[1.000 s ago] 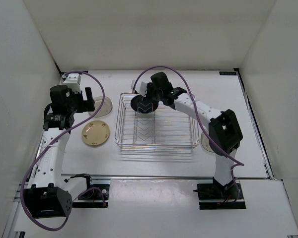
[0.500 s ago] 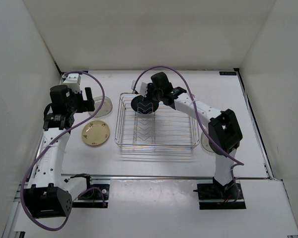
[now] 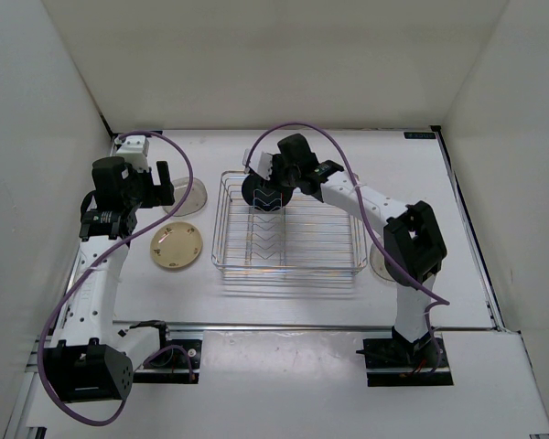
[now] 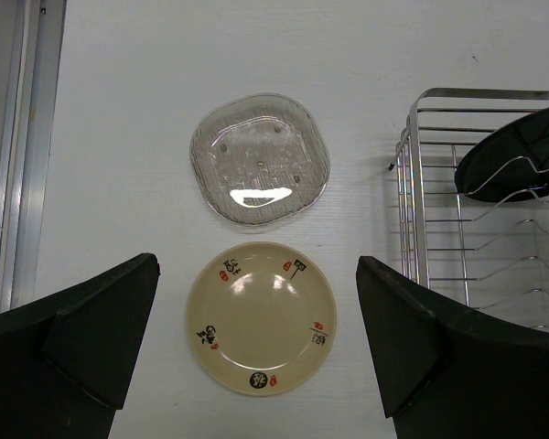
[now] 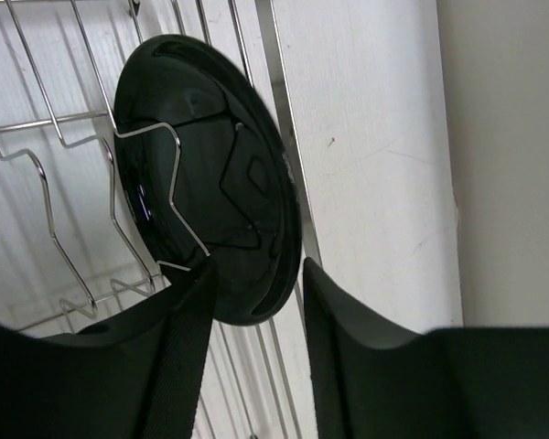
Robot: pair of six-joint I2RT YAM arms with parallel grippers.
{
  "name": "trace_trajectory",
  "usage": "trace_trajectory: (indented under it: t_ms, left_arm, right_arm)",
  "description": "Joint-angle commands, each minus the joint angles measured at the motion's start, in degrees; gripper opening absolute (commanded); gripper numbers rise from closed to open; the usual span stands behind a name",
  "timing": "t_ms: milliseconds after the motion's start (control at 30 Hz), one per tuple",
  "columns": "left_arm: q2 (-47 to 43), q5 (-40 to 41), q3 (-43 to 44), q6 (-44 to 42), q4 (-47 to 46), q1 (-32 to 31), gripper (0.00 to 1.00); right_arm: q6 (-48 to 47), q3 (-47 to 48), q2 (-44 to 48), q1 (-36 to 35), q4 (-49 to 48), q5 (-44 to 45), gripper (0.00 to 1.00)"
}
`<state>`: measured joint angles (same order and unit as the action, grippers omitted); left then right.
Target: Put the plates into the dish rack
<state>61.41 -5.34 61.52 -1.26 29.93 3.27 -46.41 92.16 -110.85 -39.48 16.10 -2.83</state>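
The clear plate is lying flat below my left gripper. I next lower and tilt the gripper onto its rail-side rim, because the bare table there leaves room for my fingers.
The glossy black plate stands on edge in the far left slot of the silver wire dish rack, leaning on a zigzag divider. My right gripper is open astride the black plate's top rim, with a gap on the outer side. The cream plate and a clear plate lie flat on the table left of the rack. My left gripper hovers open above them, holding nothing.
Another clear plate lies right of the rack, partly hidden by my right arm. White walls close in the table on three sides. A metal rail runs along the table's left edge.
My right gripper's jaws have parted from the black plate, which stays propped in the rack. The left arm has not moved.
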Motion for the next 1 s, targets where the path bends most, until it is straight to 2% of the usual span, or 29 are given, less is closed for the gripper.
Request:
trace_trajectory:
  t_ms: [0, 233, 433, 500, 533, 600, 633, 700, 733, 767, 833, 867, 933, 967]
  left_arm:
    - [-0.9, 0.2, 1.0, -0.2, -0.8, 0.2, 1.00]
    - [-1.5, 0.2, 0.5, -0.2, -0.8, 0.2, 1.00]
    - [-2.5, 0.8, 0.4, -0.2, -0.8, 0.2, 1.00]
    - [-2.5, 0.8, 0.4, -0.2, -0.8, 0.2, 1.00]
    - [-2.5, 0.8, 0.4, -0.2, -0.8, 0.2, 1.00]
    - [-1.7, 1.4, 0.4, -0.2, -0.8, 0.2, 1.00]
    - [-0.4, 2.0, 0.4, -0.2, -0.8, 0.2, 1.00]
    - [3.0, 2.0, 0.4, -1.0, -0.8, 1.6, 1.00]
    - [4.3, -0.5, 0.4, -1.6, -0.8, 2.4, 1.00]
    - [5.8, -1.4, 0.4, -2.3, -0.8, 3.1, 0.99]
    - [11.2, -4.8, 0.4, -3.6, -2.1, 6.1, 0.97]
    - [13.2, -6.2, 1.1, -3.6, -2.9, 7.4, 0.96]
    - [19.7, -9.7, 2.6, -4.3, -2.9, 11.7, 0.94]
    - [21.6, -13.9, 4.7, -3.7, -2.9, 13.2, 0.94]
  right_arm:
    - [0.0, 0.8, 1.2, -0.2, -1.5, 1.2, 0.50]
    - [-3.2, 0.8, 5.1, -0.2, -2.1, 2.8, 0.61]
    - [-8.1, 1.4, 9.5, -0.7, -3.3, 9.7, 0.70]
    - [-11.1, 1.4, 10.7, -1.3, -9.7, 19.1, 0.82]
    - [-14.5, 1.4, 11.3, -0.7, -12.4, 23.0, 0.85]
    - [-17.2, 1.4, 12.1, 1.1, -19.3, 32.0, 1.00]
    - [-17.2, 1.4, 12.8, 3.6, -20.3, 34.5, 1.00]
    - [-9.9, 1.4, 15.8, 9.3, -13.7, 35.8, 1.00]
    - [-1.4, -0.6, 17.5, 11.4, -10.4, 33.9, 1.00]
    - [1.7, -2.9, 21.4, 13.3, -6.6, 30.3, 1.00]
    - [4.9, -10.1, 25.7, 17.2, -8.3, 29.5, 1.00]
    - [5.5, -17.4, 29.9, 18.2, -9.7, 29.5, 1.00]
    - [7.7, -23.0, 34.4, 21.2, -11.4, 27.9, 1.00]
    - [9.9, -26.2, 35.5, 22.3, -11.4, 26.6, 1.00]
